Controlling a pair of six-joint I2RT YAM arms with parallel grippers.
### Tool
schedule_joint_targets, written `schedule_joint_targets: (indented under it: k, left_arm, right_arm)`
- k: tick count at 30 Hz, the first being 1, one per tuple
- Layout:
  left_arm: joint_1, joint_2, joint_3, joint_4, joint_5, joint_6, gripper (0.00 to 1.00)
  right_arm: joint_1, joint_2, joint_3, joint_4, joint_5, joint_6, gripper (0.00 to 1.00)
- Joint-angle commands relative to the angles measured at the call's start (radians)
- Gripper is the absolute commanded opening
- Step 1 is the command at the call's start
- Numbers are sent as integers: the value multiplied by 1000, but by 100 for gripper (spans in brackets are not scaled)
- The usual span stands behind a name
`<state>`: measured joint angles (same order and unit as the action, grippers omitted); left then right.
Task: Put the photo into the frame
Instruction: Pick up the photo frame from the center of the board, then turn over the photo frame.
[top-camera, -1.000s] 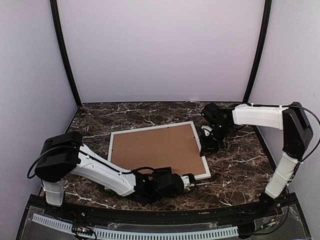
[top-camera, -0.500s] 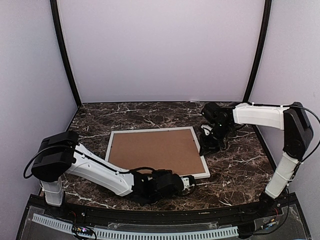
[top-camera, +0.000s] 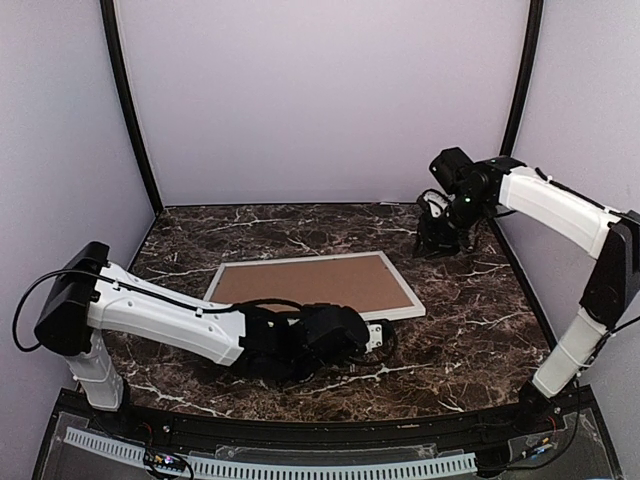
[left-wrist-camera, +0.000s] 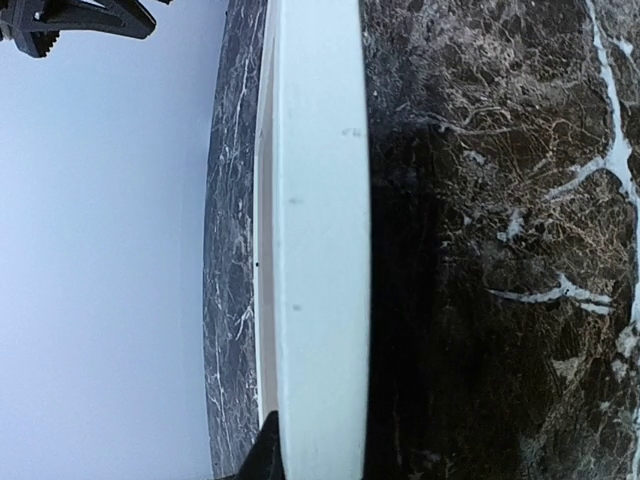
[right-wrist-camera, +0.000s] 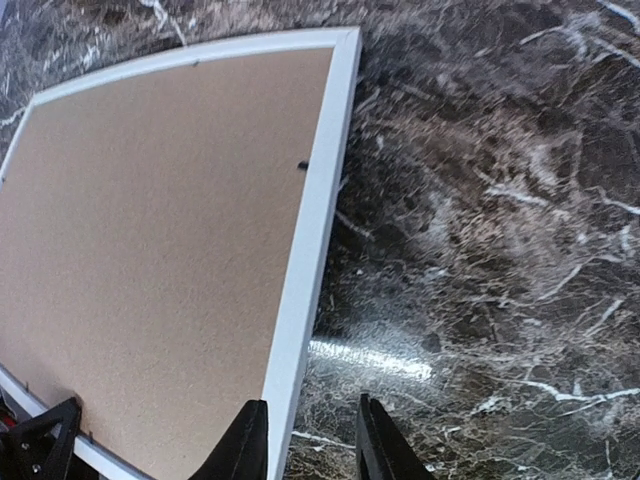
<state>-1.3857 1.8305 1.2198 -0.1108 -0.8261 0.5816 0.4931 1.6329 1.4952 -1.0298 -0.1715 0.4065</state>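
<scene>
Outward of my left gripper lies the tabletop under the backing (top-camera: 310, 285), so next I lift the back-up frame, turn it over, lower it flat there and release.
The white frame (top-camera: 405, 292) rests back-up on the marble table, a brown cardboard backing (top-camera: 310, 285) filling its centre. Its near edge is raised off the table, so it tilts. My left gripper (top-camera: 378, 335) is shut on that near rail by the right corner. In the left wrist view the rail (left-wrist-camera: 320, 250) fills the middle, with one dark finger (left-wrist-camera: 266, 458) against its side. My right gripper (top-camera: 435, 235) hangs open and empty, high above the table past the frame's far right corner. Its wrist view looks down on the rail (right-wrist-camera: 320, 210) and backing (right-wrist-camera: 170, 250). The photo is hidden.
Dark marble table (top-camera: 470, 320) spreads to the right of the frame and along the far side. Pale walls with black corner posts (top-camera: 130, 110) enclose the space. A black base rail (top-camera: 300, 440) runs along the near edge.
My left gripper has closed on the frame's near rail and lifted it, tilting the frame. My right gripper opened, let go of the frame's right side and rose toward the far right.
</scene>
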Motion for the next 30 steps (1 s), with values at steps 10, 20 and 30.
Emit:
schedule_joint_targets:
  k: [10, 20, 30]
  left_arm:
    - [137, -143, 538, -389, 210, -56, 0]
    - [300, 17, 1181, -725, 426, -249, 0]
    - [564, -93, 1150, -587, 903, -687, 0]
  right_arm:
    - [-154, -65, 313, -143, 62, -71, 33]
    - [-225, -76, 394, -145, 39, -95, 33]
    - [-234, -86, 293, -69, -30, -80, 33]
